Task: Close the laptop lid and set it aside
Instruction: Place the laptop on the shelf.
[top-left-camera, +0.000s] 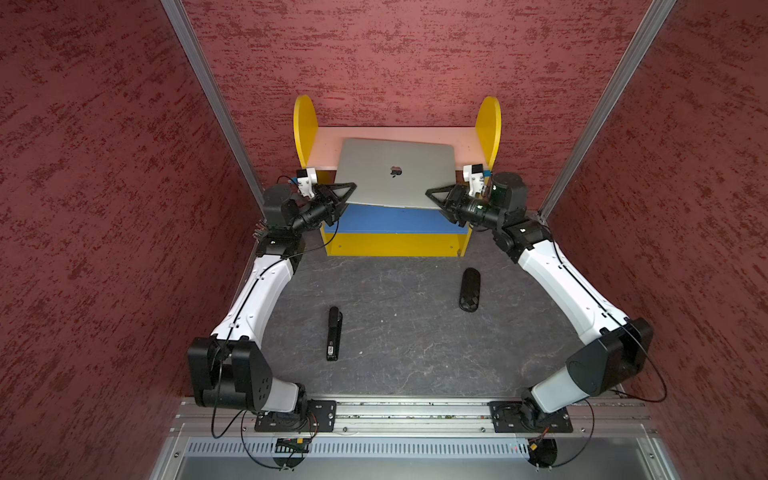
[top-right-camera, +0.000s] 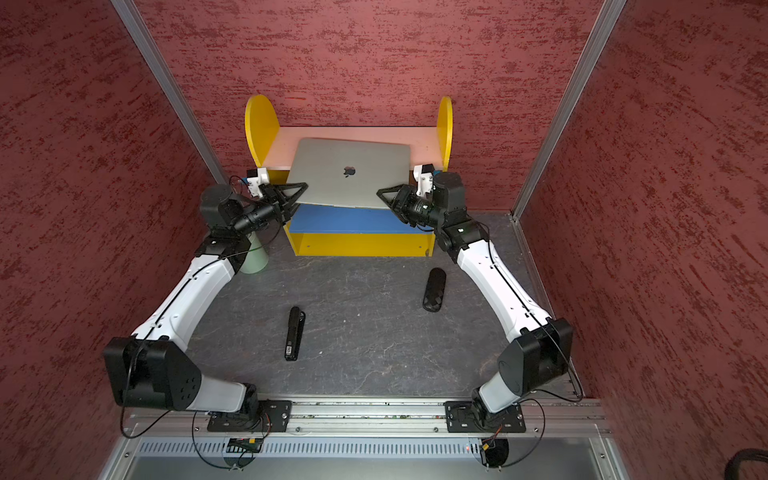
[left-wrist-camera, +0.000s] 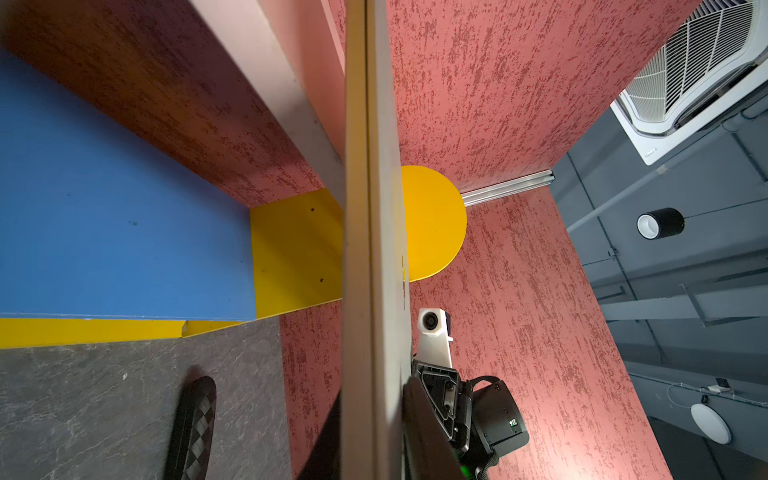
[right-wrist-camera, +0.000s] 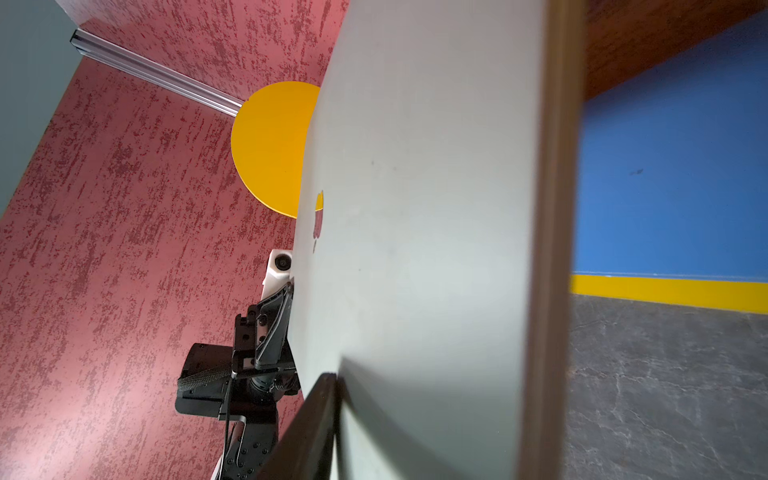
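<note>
My left gripper pushes outward to the pink upper shelf next and releases the laptop (top-left-camera: 395, 174) there, as its front edge overhangs the blue shelf.
The silver laptop (top-left-camera: 395, 174) (top-right-camera: 349, 172) has its lid shut, apple logo up. It hangs tilted over the blue shelf (top-left-camera: 395, 218), and its far edge reaches over the pink upper shelf (top-left-camera: 328, 149). My left gripper (top-left-camera: 353, 185) (top-right-camera: 305, 185) is shut on the laptop's left front edge. In the left wrist view its dark fingers (left-wrist-camera: 419, 436) press both faces of the laptop (left-wrist-camera: 374, 208). My right gripper (top-left-camera: 428, 192) (top-right-camera: 379, 192) straddles the right front edge with its jaws slightly parted. Its upper finger (right-wrist-camera: 307, 432) sits just off the lid (right-wrist-camera: 436, 208), and the lower finger is hidden.
The shelf unit has yellow rounded side panels (top-left-camera: 305, 124) and stands against the red back wall. On the dark slate table (top-left-camera: 407, 353) lie a slim black bar (top-left-camera: 333, 332) and a black oval case (top-left-camera: 470, 289). A pale green cup (top-right-camera: 254, 257) stands behind my left forearm.
</note>
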